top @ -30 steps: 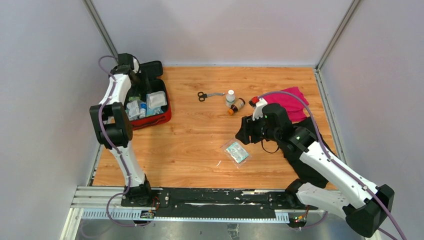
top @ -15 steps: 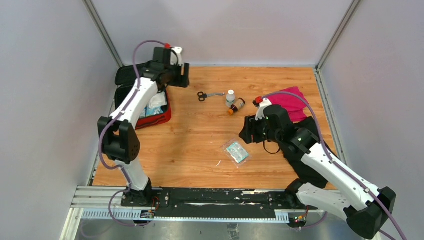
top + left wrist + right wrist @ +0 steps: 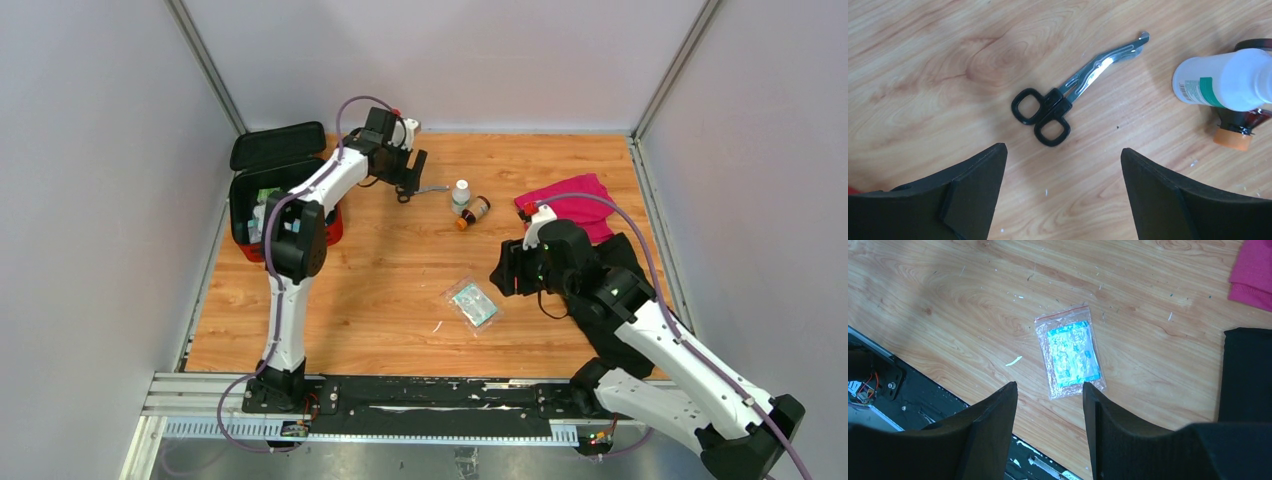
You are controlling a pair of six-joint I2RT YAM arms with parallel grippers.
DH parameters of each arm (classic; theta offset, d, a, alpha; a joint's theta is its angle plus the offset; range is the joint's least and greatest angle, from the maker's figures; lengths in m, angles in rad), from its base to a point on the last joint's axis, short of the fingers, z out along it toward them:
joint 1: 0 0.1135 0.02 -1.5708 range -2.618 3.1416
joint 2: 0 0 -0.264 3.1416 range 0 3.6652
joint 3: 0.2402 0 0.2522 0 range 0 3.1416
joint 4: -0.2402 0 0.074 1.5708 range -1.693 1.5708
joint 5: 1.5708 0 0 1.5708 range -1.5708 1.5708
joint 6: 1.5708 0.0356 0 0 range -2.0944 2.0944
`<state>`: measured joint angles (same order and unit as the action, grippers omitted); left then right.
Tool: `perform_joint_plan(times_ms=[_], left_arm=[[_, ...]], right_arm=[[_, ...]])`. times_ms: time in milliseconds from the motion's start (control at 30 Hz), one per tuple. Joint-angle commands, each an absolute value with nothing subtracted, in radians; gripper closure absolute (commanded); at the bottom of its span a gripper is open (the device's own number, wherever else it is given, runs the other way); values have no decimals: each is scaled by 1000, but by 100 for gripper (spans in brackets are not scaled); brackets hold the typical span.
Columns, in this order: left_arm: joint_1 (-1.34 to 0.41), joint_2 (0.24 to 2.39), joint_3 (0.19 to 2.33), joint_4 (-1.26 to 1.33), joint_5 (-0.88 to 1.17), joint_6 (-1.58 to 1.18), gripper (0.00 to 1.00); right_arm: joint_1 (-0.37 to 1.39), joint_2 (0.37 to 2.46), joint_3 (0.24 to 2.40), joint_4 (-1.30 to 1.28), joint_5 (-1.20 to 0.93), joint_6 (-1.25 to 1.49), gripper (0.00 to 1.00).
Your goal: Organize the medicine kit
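Next, the left gripper shifts toward the white bottle (image 3: 1223,82) and lowers its open fingers astride the scissors' handle neck (image 3: 1060,98), below it and narrower than the loops.
The medicine kit (image 3: 333,231), a red zip case with its black lid up, lies open at the far left with packets inside, partly hidden by my left arm. My left gripper (image 3: 410,172) hangs open and empty just above the black-handled scissors (image 3: 405,193). In the left wrist view the scissors (image 3: 1058,107) lie just beyond the gripper (image 3: 1063,150). A white bottle (image 3: 1223,82) and a brown bottle with an orange cap (image 3: 1235,134) lie to their right. My right gripper (image 3: 1049,385) is open and empty above a clear bag (image 3: 1070,357) with a blue packet inside.
A magenta cloth (image 3: 575,205) lies at the back right and a black cloth (image 3: 612,345) under my right arm. The black base rail (image 3: 430,395) runs along the near edge. Grey walls close in the left, back and right sides.
My left arm has swung right from the kit to over the scissors, its jaws widening. My right arm has drifted slightly right and nearer.
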<state>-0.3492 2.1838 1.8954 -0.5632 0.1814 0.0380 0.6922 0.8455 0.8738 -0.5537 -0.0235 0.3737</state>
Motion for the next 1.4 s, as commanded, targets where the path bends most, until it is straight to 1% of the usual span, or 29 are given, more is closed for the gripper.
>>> perform_joint_plan(times_ms=[0, 367, 467, 533, 767, 1133, 1200, 1367], left_arm=[[-370, 2249, 1978, -566, 222, 51, 9], [-409, 2421, 2174, -568, 224, 86, 7], [-411, 2465, 2239, -584, 223, 64, 10], [-411, 2489, 2275, -592, 226, 50, 14], [-420, 2543, 2308, -624, 233, 42, 16], [-428, 2582, 2319, -705, 151, 75, 17], [-429, 2579, 2310, -727, 132, 77, 19], [-442, 2543, 2253, -792, 37, 75, 27]], right_arm=[[702, 845, 863, -601, -1, 372, 44], [702, 835, 878, -657, -1, 366, 44], [702, 821, 878, -678, 23, 367, 44], [702, 814, 876, -686, 36, 367, 44], [702, 802, 879, -705, 46, 364, 44], [701, 780, 858, -710, 49, 370, 44], [701, 774, 853, -710, 52, 371, 44], [702, 757, 832, -707, 68, 373, 44]])
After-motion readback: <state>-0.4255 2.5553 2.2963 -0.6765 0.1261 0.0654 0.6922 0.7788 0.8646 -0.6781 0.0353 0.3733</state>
